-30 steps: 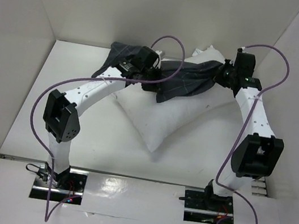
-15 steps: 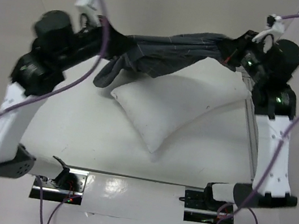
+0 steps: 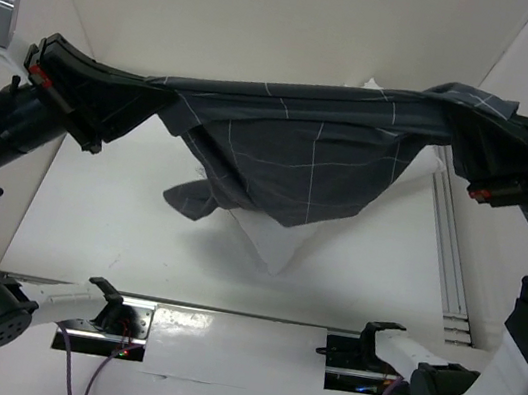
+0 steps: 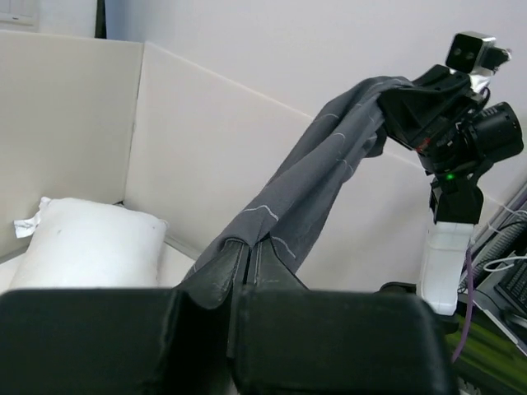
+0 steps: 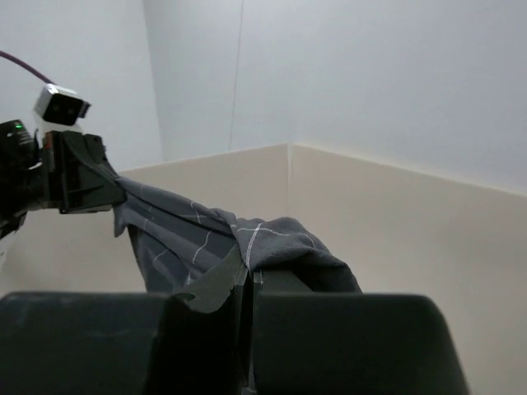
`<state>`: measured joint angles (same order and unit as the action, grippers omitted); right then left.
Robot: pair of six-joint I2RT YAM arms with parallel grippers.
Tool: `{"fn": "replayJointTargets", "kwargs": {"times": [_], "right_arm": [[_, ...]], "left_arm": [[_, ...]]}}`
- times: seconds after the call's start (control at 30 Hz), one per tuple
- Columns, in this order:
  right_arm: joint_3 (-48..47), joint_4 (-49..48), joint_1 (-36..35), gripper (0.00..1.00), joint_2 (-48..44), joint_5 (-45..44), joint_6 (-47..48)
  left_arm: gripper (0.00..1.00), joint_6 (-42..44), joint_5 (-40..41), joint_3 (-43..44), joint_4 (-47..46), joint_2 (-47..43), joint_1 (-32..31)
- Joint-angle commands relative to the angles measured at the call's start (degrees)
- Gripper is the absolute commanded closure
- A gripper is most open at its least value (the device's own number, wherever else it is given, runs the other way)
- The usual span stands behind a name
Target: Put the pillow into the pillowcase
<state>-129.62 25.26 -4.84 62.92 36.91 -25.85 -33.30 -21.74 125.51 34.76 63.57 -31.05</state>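
I should next lower my left gripper with its end of the pillowcase (image 3: 302, 153) toward the tabletop beside the pillow and let go of the cloth, because that spot below is bare.
The dark grey checked pillowcase (image 3: 302, 153) hangs stretched in the air between both arms, sagging over the white pillow (image 3: 271, 244) on the table. My left gripper (image 3: 144, 96) is shut on its left end, high at the left; the left wrist view shows the cloth (image 4: 321, 189) pinched at my left gripper (image 4: 249, 247). My right gripper (image 3: 460, 114) is shut on its right end, high at the right; in the right wrist view the cloth (image 5: 198, 239) drapes from my right gripper (image 5: 249, 276). The pillow also shows in the left wrist view (image 4: 90, 243), mostly hidden from above.
White walls (image 3: 274, 17) enclose the table on the left, back and right. A slotted rail (image 3: 450, 269) runs along the right side of the table. The arm bases (image 3: 112, 319) sit at the near edge.
Both arms have risen and spread apart, lifting the pillowcase off the pillow and pulling it taut in the air. The pillow has stayed on the table.
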Motion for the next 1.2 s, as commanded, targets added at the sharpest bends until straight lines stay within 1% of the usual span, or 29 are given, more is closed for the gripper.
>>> {"fn": "replayJointTargets", "kwargs": {"times": [0.0, 0.07, 0.1, 0.17, 0.23, 0.27, 0.33, 0.37, 0.43, 0.47, 0.53, 0.57, 0.6, 0.63, 0.67, 0.7, 0.73, 0.77, 0.8, 0.83, 0.87, 0.9, 0.93, 0.97, 1.0, 1.03, 1.1, 1.13, 1.17], "right_arm": [[0.4, -6.4, 3.1, 1.00, 3.0, -15.9, 0.1], [2.8, -8.6, 3.8, 1.00, 5.8, -13.9, -1.5], [3.9, -9.5, 4.4, 1.00, 6.9, -11.3, -2.4], [9.2, -14.8, 5.0, 1.00, 10.1, -8.2, -5.6], [12.8, -19.2, 5.0, 1.00, 12.8, -4.1, -9.5], [15.3, -23.5, 5.0, 1.00, 16.6, -2.4, -11.0], [15.3, -24.6, 2.0, 1.00, 21.3, -0.9, -11.0], [15.3, -23.9, -2.1, 1.00, 26.4, -1.5, -9.8], [9.9, -20.7, -6.6, 1.00, 32.2, -5.0, -6.1], [3.8, -16.5, -10.2, 1.00, 39.0, -7.4, -2.8], [-2.9, -13.0, -12.7, 1.00, 46.0, -8.1, -0.6], [-6.3, -11.5, -13.6, 1.00, 49.6, -8.1, 0.0], [-11.0, -10.2, -14.4, 1.00, 55.7, -8.1, 0.0], [-12.2, -10.2, -15.2, 1.00, 58.1, -6.6, -0.7], [-12.2, -10.8, -16.0, 1.00, 60.0, -6.6, -1.3], [-12.8, -11.6, -16.5, 0.94, 63.1, -6.6, -1.3], [-12.8, -11.6, -17.0, 0.83, 64.3, -6.1, -1.3], [-12.8, -11.6, -17.0, 0.49, 65.3, -5.4, -1.3], [-12.8, -10.8, -17.6, 0.25, 66.7, -4.4, -1.3], [-12.1, -10.0, -17.6, 0.06, 66.7, -2.8, -1.3], [-11.5, -9.2, -17.6, 0.00, 66.7, -2.8, -0.5], [-10.7, -8.4, -17.6, 0.00, 65.0, -3.3, 0.5], [-8.1, -7.8, -17.6, 0.00, 63.6, -3.9, 0.5], [-6.5, -7.8, -17.0, 0.00, 61.8, -4.9, 1.4], [-4.8, -7.8, -16.3, 0.00, 59.9, -5.5, 1.4], [-0.8, -7.8, -16.3, 0.00, 55.2, -6.2, 2.1], [2.9, -7.1, -15.5, 0.00, 50.4, -10.1, 4.6], [6.5, -5.6, -14.8, 0.00, 45.6, -11.7, 5.5], [8.4, -4.4, -14.8, 0.00, 43.4, -13.6, 6.4]], "left_arm": [[1.00, 4.2, 15.1, 4.7, 0.4, -2.9, 2.3], [1.00, 5.0, 16.3, 6.0, 2.4, -1.1, 2.3], [1.00, 5.9, 16.9, 6.0, 3.1, 0.9, 2.3], [1.00, 6.6, 21.2, 6.0, 5.4, 3.0, 2.3], [1.00, 8.3, 25.4, 5.2, 5.4, 6.2, 2.3], [1.00, 8.3, 27.6, 5.2, 6.3, 7.7, 2.3], [1.00, 10.1, 33.5, 5.9, 8.6, 11.3, 2.3], [1.00, 10.1, 33.5, 6.9, 9.3, 15.1, 4.6], [1.00, 10.1, 30.7, 6.9, 10.1, 18.2, 9.7], [1.00, 7.9, 24.4, 6.4, 10.1, 20.4, 17.1], [1.00, 5.3, 17.1, 4.0, 10.1, 21.8, 24.9], [1.00, 3.3, 13.5, 2.4, 7.7, 22.3, 28.3], [1.00, 3.2, 12.8, -1.1, 6.7, 22.3, 33.3], [1.00, 2.2, 12.2, -2.6, 5.9, 23.4, 35.8], [1.00, 1.0, 9.6, -4.8, 4.7, 24.0, 40.8], [1.00, 0.2, 7.8, -5.9, 4.7, 24.8, 43.4], [1.00, -0.4, 6.3, -6.9, 3.7, 25.6, 45.5], [1.00, -1.0, 5.3, -7.7, 3.7, 27.6, 47.4], [1.00, -1.0, 5.3, -9.4, 3.7, 28.4, 49.6], [1.00, -1.0, 6.2, -10.5, 3.0, 29.2, 50.2], [0.96, 0.1, 6.7, -11.2, 3.0, 31.3, 50.2], [0.83, 1.8, 7.5, -11.2, 3.0, 32.7, 50.8], [0.67, 2.4, 8.0, -10.6, 5.5, 34.3, 50.8], [0.49, 2.4, 8.0, -10.0, 6.8, 35.7, 50.8], [0.26, 3.8, 8.0, -8.8, 7.9, 38.0, 49.8], [0.22, 4.3, 8.6, -8.8, 8.7, 38.6, 48.9], [0.12, 6.6, 11.4, -8.2, 10.1, 38.6, 46.3], [0.09, 7.3, 12.3, -8.2, 10.6, 37.8, 42.9], [0.08, 8.1, 12.3, -8.8, 10.6, 37.1, 40.9]]}}
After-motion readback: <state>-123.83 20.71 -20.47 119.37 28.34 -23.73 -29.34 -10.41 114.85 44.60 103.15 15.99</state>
